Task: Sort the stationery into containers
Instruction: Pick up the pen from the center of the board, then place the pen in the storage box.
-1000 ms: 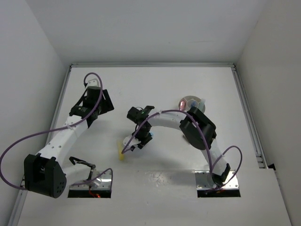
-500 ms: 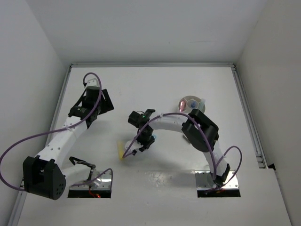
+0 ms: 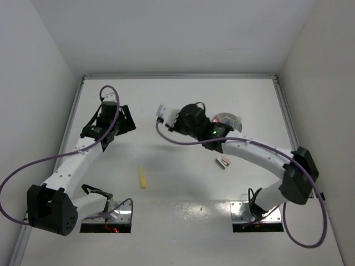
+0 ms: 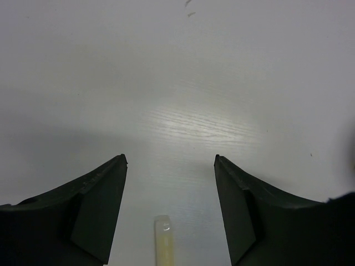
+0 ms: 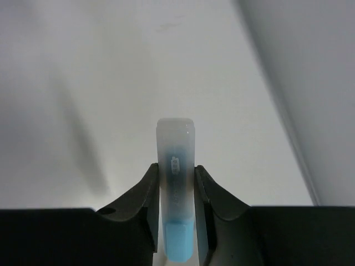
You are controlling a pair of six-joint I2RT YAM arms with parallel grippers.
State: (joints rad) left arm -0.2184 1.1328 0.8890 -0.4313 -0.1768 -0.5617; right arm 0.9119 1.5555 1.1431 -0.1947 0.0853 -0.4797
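Note:
My right gripper holds the pen and should next swing to the right in the top view, turn outward, and go down to release the pen into the round white dish (image 3: pixel 227 118), which holds coloured pieces.
My right gripper (image 3: pixel 171 117) is raised over the middle of the table, shut on a clear pen with a blue end (image 3: pixel 162 111). In the right wrist view the pen (image 5: pixel 176 166) stands upright between the shut fingers (image 5: pixel 145 191), blue end at the bottom. The round white dish (image 3: pixel 227 118) lies behind it to the right, partly hidden by the arm. A yellow stick (image 3: pixel 143 178) lies on the table towards the front. A small brown-pink block (image 3: pixel 224 161) lies below the right arm. My left gripper (image 3: pixel 113 121) is open and empty. A pale yellow stick end (image 4: pixel 162 241) shows low between its fingers (image 4: pixel 170 158).
White walls enclose the table on the left, back and right. A metal rail (image 3: pixel 291 133) runs along the right edge. Purple cables (image 3: pixel 33 163) loop beside both arms. The two base plates (image 3: pixel 111 213) sit at the near edge.
My right arm has risen from beside the yellow stick and swung back and up with the blue-ended pen. The brown-pink block now shows. The left arm has hardly moved.

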